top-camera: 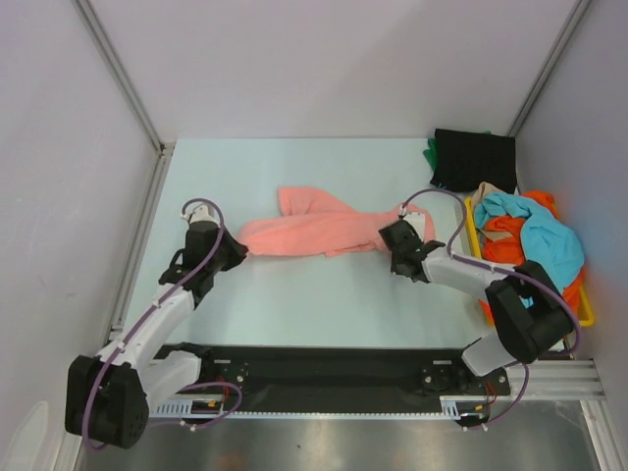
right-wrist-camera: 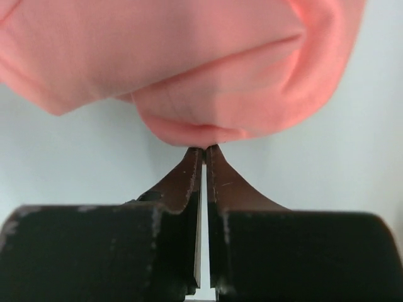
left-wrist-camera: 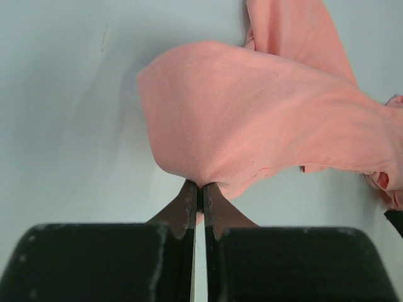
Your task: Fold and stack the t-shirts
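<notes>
The bare far tabletop lies outward, so next I need to lift the bunched pink t-shirt in my left gripper, swing it outward, lower it and let it go to open it.
The salmon pink t-shirt point(top-camera: 314, 228) lies bunched in a long strip across the middle of the table. My left gripper point(top-camera: 235, 250) is shut on its left end; in the left wrist view the fingertips point(left-wrist-camera: 191, 195) pinch a fold of the pink t-shirt point(left-wrist-camera: 252, 119). My right gripper point(top-camera: 390, 238) is shut on its right end; in the right wrist view the pink t-shirt point(right-wrist-camera: 189, 69) is pinched at the tips of the right gripper point(right-wrist-camera: 204, 150). A folded black t-shirt point(top-camera: 474, 160) lies at the back right with a bit of green t-shirt point(top-camera: 430, 151) under it. Orange point(top-camera: 510, 240), turquoise point(top-camera: 540, 231) and beige point(top-camera: 488, 188) t-shirts are heaped in the tray.
The yellow plastic tray point(top-camera: 586, 312) stands at the right edge of the table, close to the right arm. White walls with metal posts close in the table at the left, back and right. A black rail point(top-camera: 324, 373) runs along the near edge.
</notes>
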